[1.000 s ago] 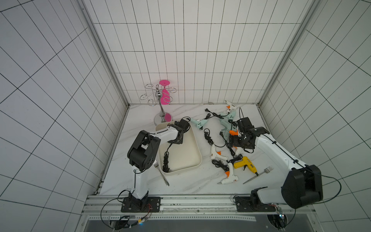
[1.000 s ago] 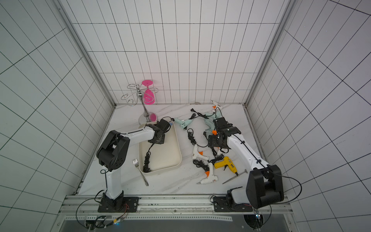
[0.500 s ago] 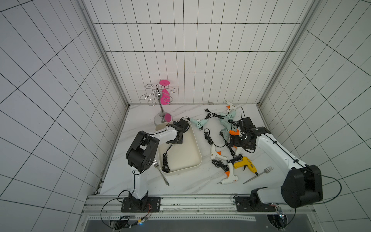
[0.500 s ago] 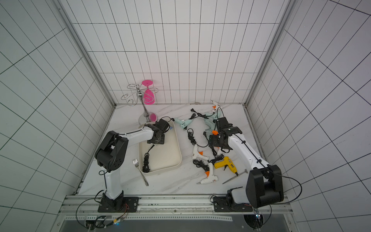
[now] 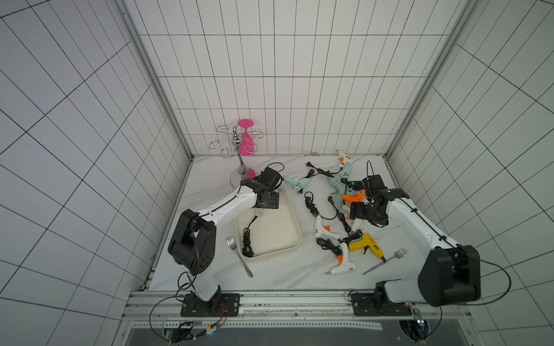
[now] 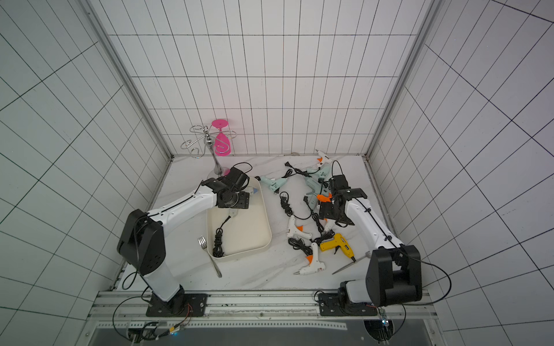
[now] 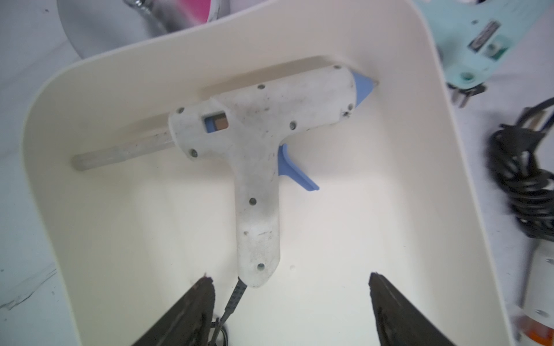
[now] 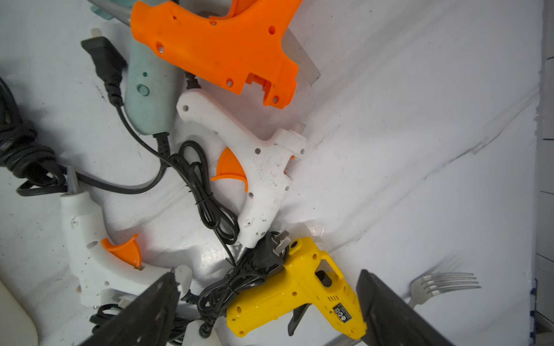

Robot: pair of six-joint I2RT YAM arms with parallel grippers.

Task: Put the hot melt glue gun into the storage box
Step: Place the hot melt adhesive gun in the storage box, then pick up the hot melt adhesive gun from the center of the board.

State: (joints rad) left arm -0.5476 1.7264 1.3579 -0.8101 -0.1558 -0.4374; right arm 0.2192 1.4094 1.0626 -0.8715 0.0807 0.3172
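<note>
Next, my right gripper lowers its fingers astride the body of the white gun [image 5: 356,223] [image 8: 264,202], which lies between the orange and yellow ones, its nozzle up against the bundled cords.
The cream storage box [image 5: 284,236] [image 7: 389,209] lies left of centre on the table. A white hot melt glue gun [image 7: 257,125] with a blue nozzle and trigger lies flat at the box's far end. Its black cord [image 5: 247,242] coils at the near end. My left gripper [image 7: 290,280] [image 5: 266,200] hangs open just behind the gun's handle, touching nothing. My right gripper [image 8: 268,274] [image 5: 364,211] is open above a pile of glue guns. In that pile are an orange one [image 8: 215,45], a white one [image 8: 257,161] and a yellow one [image 8: 299,293].
More glue guns and tangled cords spread over the right half of the table, with mint ones [image 5: 298,183] at the back. One fork [image 5: 238,254] lies left of the box, another fork [image 5: 386,260] near the yellow gun. A wire rack with a pink glass [image 5: 239,143] stands at the back left.
My left gripper has opened and let the white glue gun go, so it now lies in the box. The right arm has barely moved.
</note>
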